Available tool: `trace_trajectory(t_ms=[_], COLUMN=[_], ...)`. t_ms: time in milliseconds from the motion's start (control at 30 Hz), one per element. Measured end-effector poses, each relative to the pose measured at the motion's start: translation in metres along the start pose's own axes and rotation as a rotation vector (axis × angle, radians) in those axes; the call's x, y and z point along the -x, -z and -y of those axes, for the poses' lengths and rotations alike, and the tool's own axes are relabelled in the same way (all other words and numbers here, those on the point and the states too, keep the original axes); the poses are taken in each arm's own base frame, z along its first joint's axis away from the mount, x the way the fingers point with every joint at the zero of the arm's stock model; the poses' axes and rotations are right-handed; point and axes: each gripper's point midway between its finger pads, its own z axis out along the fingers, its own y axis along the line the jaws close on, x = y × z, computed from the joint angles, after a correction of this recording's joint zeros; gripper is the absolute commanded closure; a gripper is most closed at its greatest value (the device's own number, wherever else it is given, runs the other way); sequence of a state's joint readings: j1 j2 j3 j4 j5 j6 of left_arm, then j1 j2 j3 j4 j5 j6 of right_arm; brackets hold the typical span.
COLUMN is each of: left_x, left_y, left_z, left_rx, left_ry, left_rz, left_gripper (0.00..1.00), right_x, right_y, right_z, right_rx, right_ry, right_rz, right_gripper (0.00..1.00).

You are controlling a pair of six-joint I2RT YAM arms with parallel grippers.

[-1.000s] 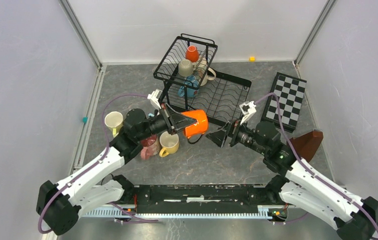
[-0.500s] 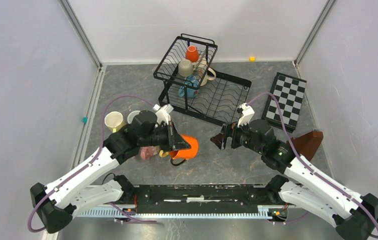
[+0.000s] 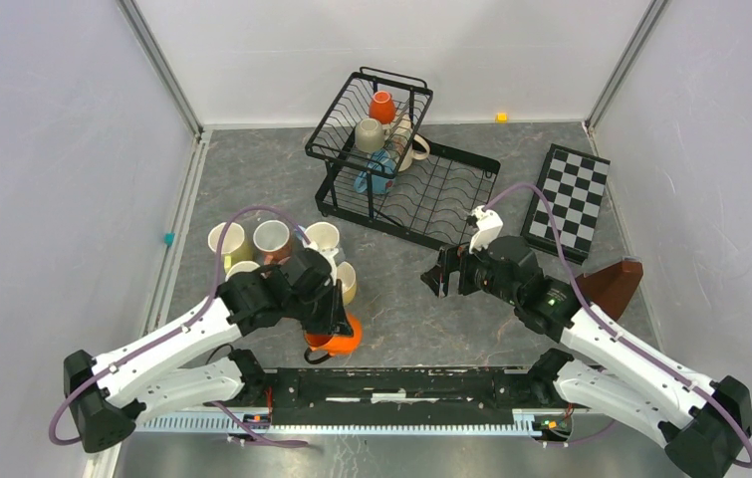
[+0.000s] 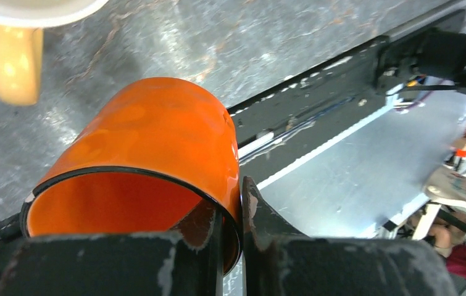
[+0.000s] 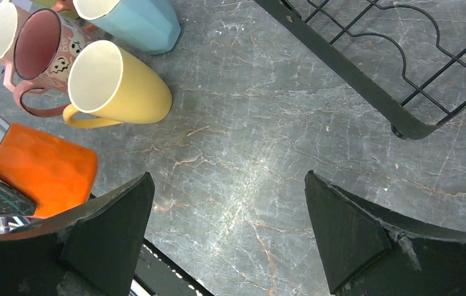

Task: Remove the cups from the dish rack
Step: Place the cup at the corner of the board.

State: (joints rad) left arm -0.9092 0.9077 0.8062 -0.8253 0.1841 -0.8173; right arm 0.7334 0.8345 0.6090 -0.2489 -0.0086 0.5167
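Note:
I will move my left gripper to the left in the top view and down next, because there is bare table between the yellow cup's handle and the near bar.
My left gripper (image 3: 337,324) (image 4: 241,185) is shut on the rim of an orange cup (image 3: 342,339) (image 4: 156,129), one finger inside and one outside, low over the table by the near rail. Several cups stand grouped on the left: cream (image 3: 225,242), pink (image 3: 272,239), white (image 3: 322,237) and yellow (image 3: 346,282) (image 5: 119,86). The dish rack (image 3: 441,199) (image 5: 366,68) at the back still holds an orange cup (image 3: 382,106), a beige cup (image 3: 369,134) and a blue cup (image 3: 376,174). My right gripper (image 3: 438,279) (image 5: 227,176) hovers open over bare table in front of the rack.
A checkered board (image 3: 571,199) lies at the right, with a brown object (image 3: 616,284) near my right arm. The black front rail (image 3: 401,383) runs along the near edge. A small yellow block (image 3: 501,117) sits by the back wall.
My left arm carried the orange cup from beside the rack back and down to the near edge. My right gripper stayed open and shifted slightly.

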Motion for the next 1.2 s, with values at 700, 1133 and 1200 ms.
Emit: trace_trajectory(t_ms=[700,1133,1200], left_x=[-0.014,-0.018,-0.018], left_y=[-0.019,-0.034,-0.035], left_z=[-0.081,-0.098,-0.1], left_rx=[0.377,0.452,0.455], left_ry=[-0.013,-0.018,-0.018], left_rz=[-0.004,-0.022,-0.025], left_gripper=[0.98,0.98,0.98], right_x=[-0.008,-0.008,-0.01], right_y=[-0.005,-0.006,-0.006], right_z=[0.008,0.008,0.009], right_rx=[-0.02,-0.013,-0.014], right_ry=[0.002,-0.002,-0.002], right_rz=[0.001,0.016,0.015], right_gripper=[0.02,0.02,0.02])
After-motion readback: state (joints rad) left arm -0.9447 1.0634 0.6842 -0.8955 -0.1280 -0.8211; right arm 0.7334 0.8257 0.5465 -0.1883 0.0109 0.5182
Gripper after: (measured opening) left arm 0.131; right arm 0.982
